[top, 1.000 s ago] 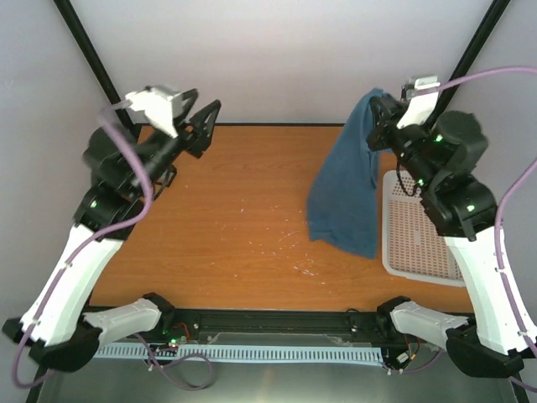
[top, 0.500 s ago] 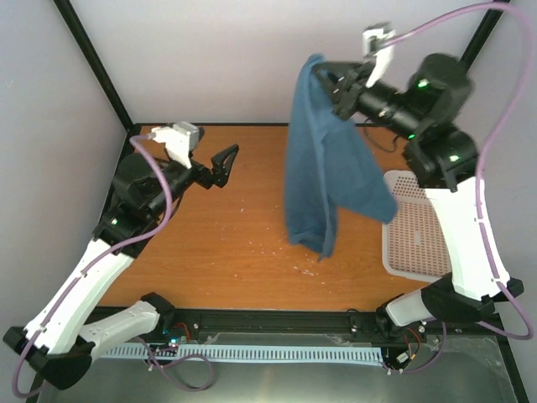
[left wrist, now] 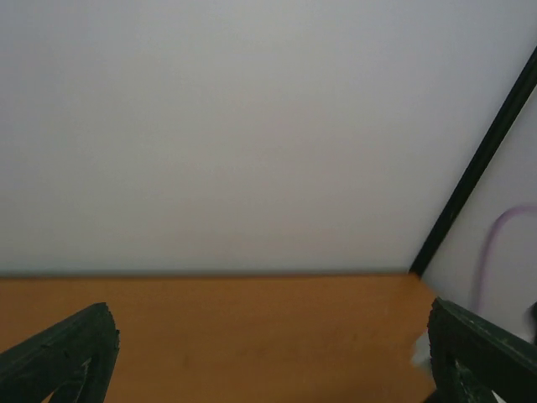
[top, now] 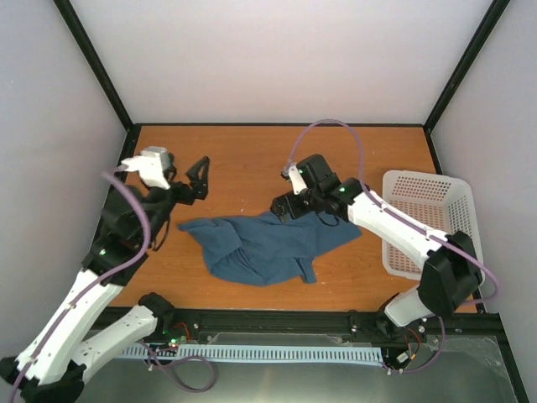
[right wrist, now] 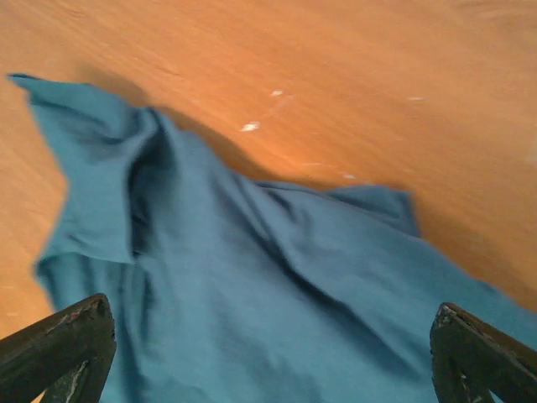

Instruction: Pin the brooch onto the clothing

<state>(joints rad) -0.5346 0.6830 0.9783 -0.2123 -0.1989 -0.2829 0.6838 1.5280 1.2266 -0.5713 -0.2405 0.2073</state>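
My right gripper will next move back and down onto the cloth, because the clothing's folded middle [top: 273, 250] is below my right gripper and nearer my base.
The clothing [top: 267, 245], a dark teal T-shirt, lies crumpled on the middle of the orange table [top: 243, 155]. In the right wrist view it [right wrist: 252, 285] fills the lower part under the camera. My right gripper [top: 281, 207] hangs over the shirt's far edge. It [right wrist: 270, 304] is open, fingers wide apart, with nothing gripped. My left gripper [top: 201, 178] is open above the table's far left, apart from the shirt. In its own view it [left wrist: 270, 309] faces bare table and the back wall. The brooch is out of view.
A white mesh basket [top: 428, 222] stands at the table's right edge. Black frame posts [top: 101, 71] rise at the back corners against the pale walls. A few white specks [right wrist: 250, 127] lie on the table beyond the shirt.
My right arm swung the hanging shirt from the back right down onto the table's middle and let it go. My left gripper opened wide and sank toward the table.
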